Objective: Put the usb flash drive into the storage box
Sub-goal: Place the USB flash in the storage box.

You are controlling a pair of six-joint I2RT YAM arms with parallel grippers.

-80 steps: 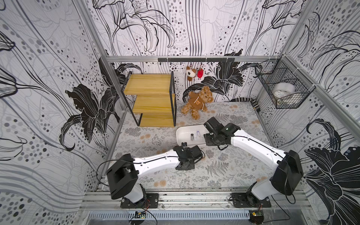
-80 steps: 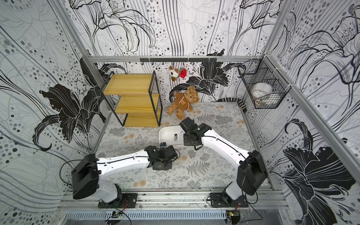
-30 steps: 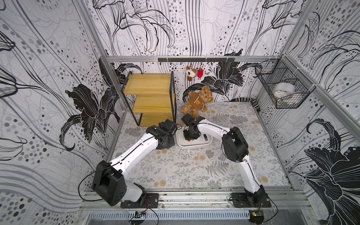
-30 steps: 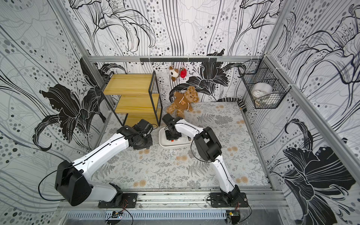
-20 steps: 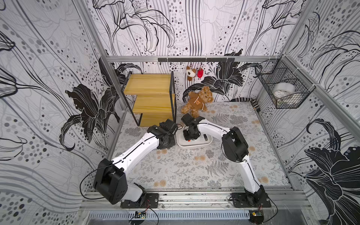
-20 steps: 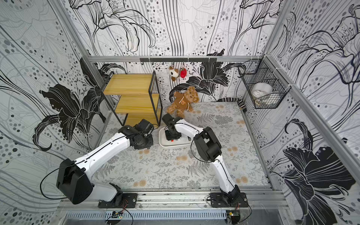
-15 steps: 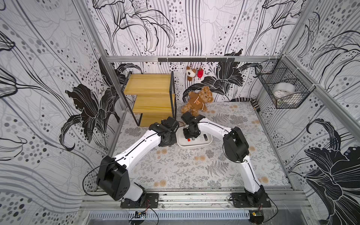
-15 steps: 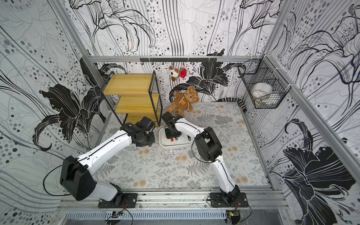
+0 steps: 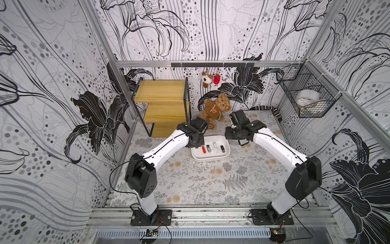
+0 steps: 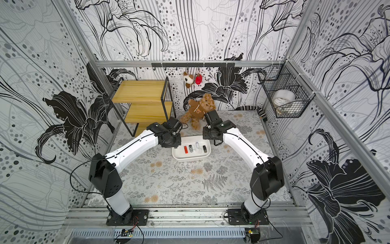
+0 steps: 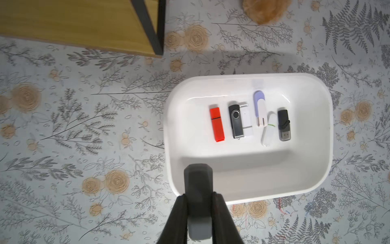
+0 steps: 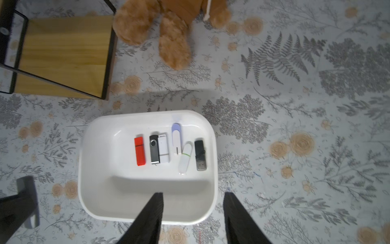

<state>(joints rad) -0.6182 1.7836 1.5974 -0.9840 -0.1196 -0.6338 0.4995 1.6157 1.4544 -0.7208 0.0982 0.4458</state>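
My left gripper moves down onto the storage box's bare bottom point(image 11: 198, 135) beside the red drive next and releases the grey drive point(image 11: 198, 179) where the row has room.
The white storage box point(image 9: 210, 157) point(image 10: 191, 157) lies mid-table with several flash drives in a row, among them a red one point(image 11: 217, 124) and a black one point(image 12: 200, 155). My left gripper point(image 11: 199, 195) is shut on a dark grey usb flash drive point(image 11: 198, 179) with a paler end, hanging over the box's point(image 11: 242, 166) left rim. It hovers at the box's left edge point(image 9: 197, 140). My right gripper point(image 12: 193, 194) is open with nothing between its jaws. It is above one rim of the box point(image 12: 126, 190), at its back right corner point(image 9: 232, 135).
A wooden shelf point(image 9: 162, 105) stands at the back left. A brown teddy bear point(image 9: 215, 107) sits just behind the box. A black wire basket point(image 9: 308, 99) with a tape roll hangs on the right wall. Two small toys point(image 9: 209, 79) hang from the back rail.
My right gripper was shut and low inside the box; it has opened and pulled back to the box's right rear. The left gripper has come closer to the box's left rim, still shut.
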